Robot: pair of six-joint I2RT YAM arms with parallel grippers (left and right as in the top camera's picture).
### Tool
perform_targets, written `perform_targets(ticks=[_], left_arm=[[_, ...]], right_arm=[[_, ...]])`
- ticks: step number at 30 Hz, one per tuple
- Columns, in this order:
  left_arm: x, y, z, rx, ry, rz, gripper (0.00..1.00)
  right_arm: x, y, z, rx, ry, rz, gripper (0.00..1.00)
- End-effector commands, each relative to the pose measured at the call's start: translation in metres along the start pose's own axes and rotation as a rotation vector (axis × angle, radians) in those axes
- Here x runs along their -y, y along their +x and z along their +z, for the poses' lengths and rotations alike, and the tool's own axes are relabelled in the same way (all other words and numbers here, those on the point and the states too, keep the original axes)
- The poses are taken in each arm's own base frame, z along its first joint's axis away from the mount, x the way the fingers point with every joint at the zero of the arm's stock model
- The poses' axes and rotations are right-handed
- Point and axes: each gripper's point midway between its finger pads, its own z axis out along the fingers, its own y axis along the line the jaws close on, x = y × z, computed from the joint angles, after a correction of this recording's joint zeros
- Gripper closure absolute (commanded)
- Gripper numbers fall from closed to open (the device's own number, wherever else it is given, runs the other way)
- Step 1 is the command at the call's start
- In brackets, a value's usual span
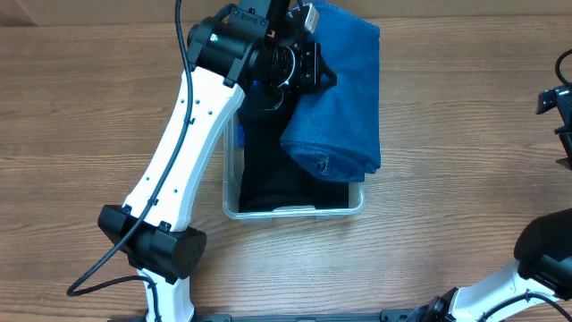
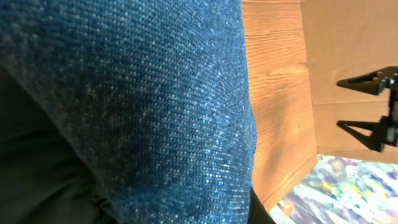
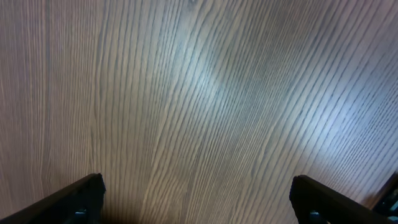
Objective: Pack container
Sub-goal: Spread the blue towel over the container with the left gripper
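Observation:
My left gripper will next go left in the overhead view, down over the black cloth, and release, as that cloth lies bare beside the blue towel [image 1: 344,89].
The clear container [image 1: 295,213] stands at the table's middle with a black cloth [image 1: 268,183] lying inside it. A folded blue towel [image 1: 344,89] hangs over the container's right half and reaches past its far rim. My left gripper [image 1: 308,64] is at the towel's far left edge and appears shut on it. The towel [image 2: 137,106] covers the middle of the left wrist view and hides most of the gripper's fingers. My right gripper [image 3: 199,199] is wide open and empty over bare wood at the far right [image 1: 556,98].
The left arm [image 1: 188,134] slants from the front left base across the container's left side. Wooden table [image 1: 465,179] lies around the container. The right arm's base [image 1: 545,250] is at the front right corner.

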Motion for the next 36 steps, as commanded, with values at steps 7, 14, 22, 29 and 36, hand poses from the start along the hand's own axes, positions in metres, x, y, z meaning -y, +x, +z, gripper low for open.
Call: perform_targets(ticks=[7,14,22,29,36], left_arm=[[-0.010,-0.007,-0.017,0.070,-0.102,-0.004,0.96],[-0.054,0.019,0.026,-0.039,-0.182,-0.128,0.95],[-0.088,0.039,0.049,-0.102,-0.258,-0.166,0.90],[-0.129,0.038,0.024,-0.127,-0.322,-0.225,0.89],[-0.154,0.034,0.009,-0.126,-0.378,-0.213,0.00]], right_arm=[[0.000,0.000,-0.007,0.015,-0.015,0.005,0.00],[0.000,0.000,-0.007,0.015,-0.015,0.005,0.00],[0.000,0.000,-0.007,0.015,-0.015,0.005,0.00],[0.000,0.000,-0.007,0.015,-0.015,0.005,0.00],[0.000,0.000,-0.007,0.015,-0.015,0.005,0.00]])
